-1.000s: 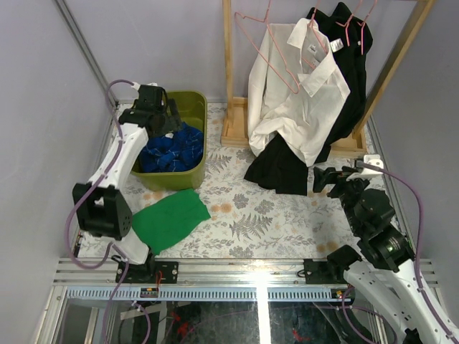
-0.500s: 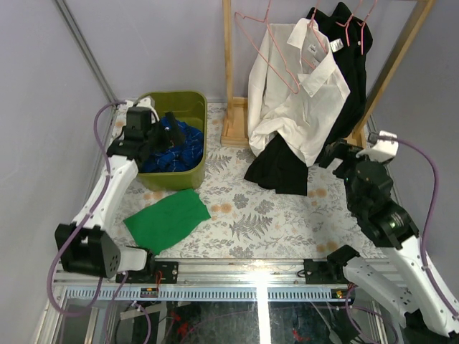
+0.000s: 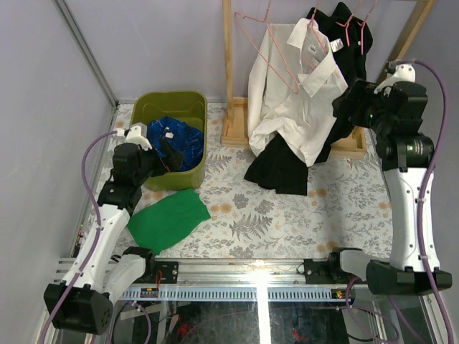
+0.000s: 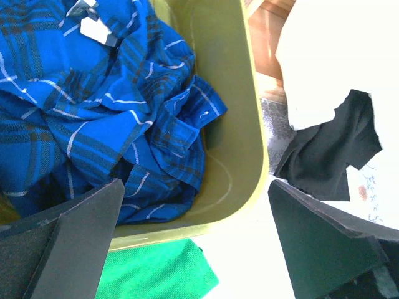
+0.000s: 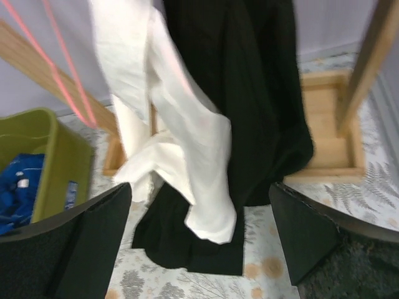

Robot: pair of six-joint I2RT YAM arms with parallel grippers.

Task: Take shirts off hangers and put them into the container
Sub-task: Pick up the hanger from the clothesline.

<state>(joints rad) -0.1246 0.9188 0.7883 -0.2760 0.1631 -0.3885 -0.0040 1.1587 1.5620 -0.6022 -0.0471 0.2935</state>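
The right gripper will next move outward and to the left in the top view and close on the collar-side edge of the white shirt, because that edge faces the gripper's open fingers.
A blue check shirt (image 3: 172, 140) (image 4: 106, 106) lies crumpled in the olive container (image 3: 176, 100) (image 4: 246, 124). My left gripper (image 3: 167, 154) (image 4: 193, 249) hovers open over the container's near right rim, holding nothing. On the rack hangs a white shirt (image 3: 294, 107) (image 5: 181, 124) on a pink hanger (image 3: 276, 54) (image 5: 68, 75). Behind it hang black shirts (image 3: 351, 64) (image 5: 249, 93) on another pink hanger (image 3: 353, 25), their hems reaching the table. Raised beside the right of these shirts, my right gripper (image 3: 351, 100) (image 5: 199, 243) is open and empty.
A flat green cloth (image 3: 168, 218) (image 4: 156, 274) lies on the patterned table in front of the container. The wooden rack has an upright post (image 3: 228, 64), a slanted right post (image 3: 394, 64) and a base (image 3: 235, 129) (image 5: 324, 118) at the back.
My left arm has drawn back from inside the container toward its near side, jaws spread wider. My right arm has risen higher, up to the hanging shirts.
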